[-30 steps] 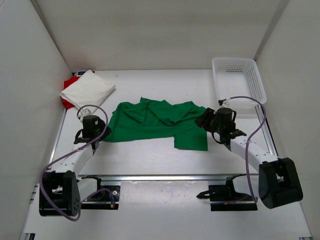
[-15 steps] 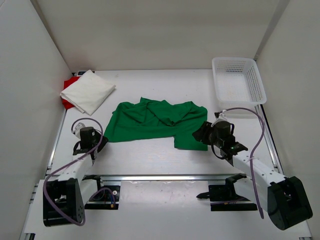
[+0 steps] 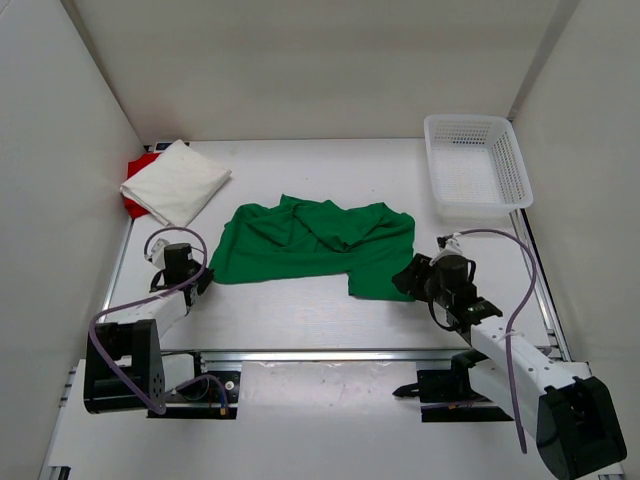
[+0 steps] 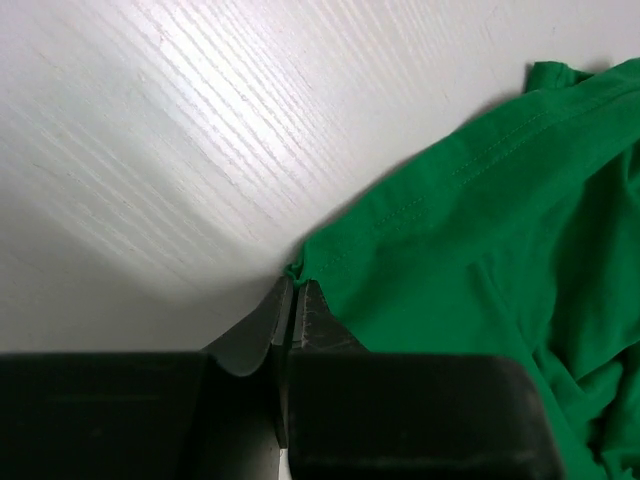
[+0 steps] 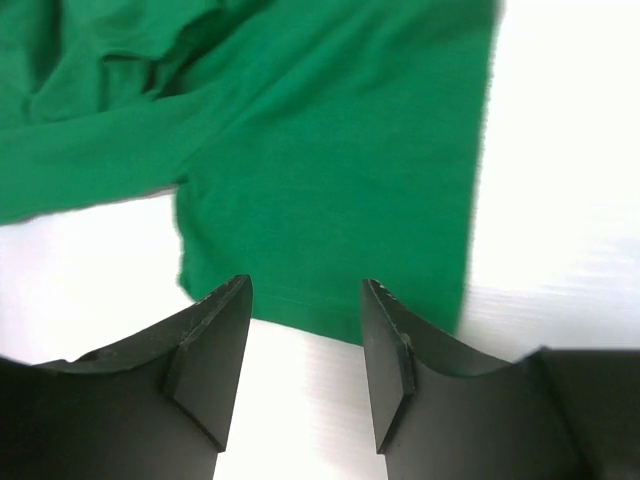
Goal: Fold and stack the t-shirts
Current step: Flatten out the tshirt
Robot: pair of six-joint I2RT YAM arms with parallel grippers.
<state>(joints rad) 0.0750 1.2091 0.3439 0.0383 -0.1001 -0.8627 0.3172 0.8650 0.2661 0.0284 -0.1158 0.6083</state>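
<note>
My right gripper's fingers are open above the shirt's hem close to its near right corner, so my right gripper will next move down onto the shirt's near right corner (image 3: 411, 299) (image 5: 446, 316), which lies below and to its right in the wrist view.
The green t-shirt (image 3: 310, 245) lies crumpled and spread out at the table's middle. My left gripper (image 3: 205, 279) is low at its near left corner. In the left wrist view the jaws (image 4: 293, 282) are shut, with the tip of that green corner (image 4: 480, 230) pinched between them. My right gripper (image 3: 405, 278) is at the shirt's near right corner. It stands open (image 5: 305, 285), with the green hem (image 5: 330, 150) just beyond its fingertips and bare table between them. The white t-shirt (image 3: 175, 182) lies folded on the red t-shirt (image 3: 137, 166) at the far left.
A white mesh basket (image 3: 470, 121) stands at the far right corner. White walls close in the left, right and back sides. A metal rail (image 3: 320, 353) runs along the near edge between the arm bases.
My left gripper has shut on the green shirt's near left corner. The right arm has drawn back toward the near edge, its gripper sliding down to the shirt's near right hem.
</note>
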